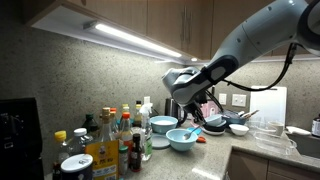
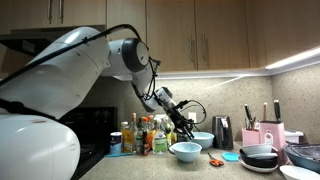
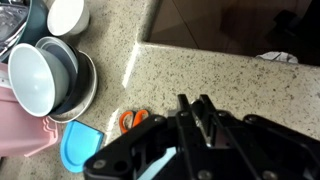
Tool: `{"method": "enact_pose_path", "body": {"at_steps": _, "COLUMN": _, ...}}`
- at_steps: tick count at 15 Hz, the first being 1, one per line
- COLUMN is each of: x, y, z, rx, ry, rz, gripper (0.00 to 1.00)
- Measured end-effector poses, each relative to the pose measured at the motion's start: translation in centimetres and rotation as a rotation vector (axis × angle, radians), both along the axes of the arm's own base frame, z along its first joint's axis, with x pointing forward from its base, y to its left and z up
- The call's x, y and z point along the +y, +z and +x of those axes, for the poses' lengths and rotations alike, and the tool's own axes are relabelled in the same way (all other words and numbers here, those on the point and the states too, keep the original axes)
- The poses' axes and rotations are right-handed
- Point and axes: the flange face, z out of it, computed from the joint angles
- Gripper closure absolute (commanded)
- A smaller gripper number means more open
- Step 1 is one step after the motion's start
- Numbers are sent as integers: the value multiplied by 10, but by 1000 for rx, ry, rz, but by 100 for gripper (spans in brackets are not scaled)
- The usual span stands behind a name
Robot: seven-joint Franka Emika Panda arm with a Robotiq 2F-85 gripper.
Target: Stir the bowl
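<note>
Next, my gripper lowers toward the light-blue bowl below it and releases the thin pale handle there, since the open bowl has room for the utensil.
The wide, shallow light-blue bowl [image 1: 183, 139] sits on the speckled counter and shows in both exterior views [image 2: 186, 151]. My gripper [image 1: 190, 112] hangs just above it, pointing down, and also shows from the opposite side [image 2: 186, 129]. In the wrist view the fingers [image 3: 194, 108] are close together on a thin metal utensil [image 3: 186, 112], whose lower end is hidden. A pale-blue patch of the bowl [image 3: 150, 166] shows under the gripper body.
A deeper, whiter bowl [image 1: 163, 124] stands behind. Dark stacked bowls [image 1: 238, 127] and a white bowl [image 3: 38, 80] sit to one side. Orange scissors [image 3: 135, 121] and a blue lid [image 3: 80, 147] lie nearby. Bottles [image 1: 110, 140] crowd the counter beside the bowls. A knife block [image 2: 270, 133] stands by the wall.
</note>
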Motion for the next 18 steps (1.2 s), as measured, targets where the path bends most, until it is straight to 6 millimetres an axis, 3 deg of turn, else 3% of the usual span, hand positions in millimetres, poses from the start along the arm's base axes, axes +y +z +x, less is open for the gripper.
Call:
{"method": "enact_pose_path", "body": {"at_steps": 5, "x": -33, "y": -9, "z": -9, "rx": -22, "ry": -31, "rz": 43, "gripper": 96}}
{"method": "enact_pose_path", "body": {"at_steps": 8, "x": -32, "y": -19, "z": -9, "rx": -29, "ry": -26, "rz": 80, "gripper": 96}}
{"method": "enact_pose_path", "body": {"at_steps": 15, "x": 37, "y": -26, "z": -6, "rx": -52, "ry": 94, "rz": 131, "gripper": 96}}
{"method": "enact_pose_path", "body": {"at_steps": 18, "x": 53, "y": -20, "z": -1, "rx": -70, "ry": 122, "rz": 126, "gripper": 96}}
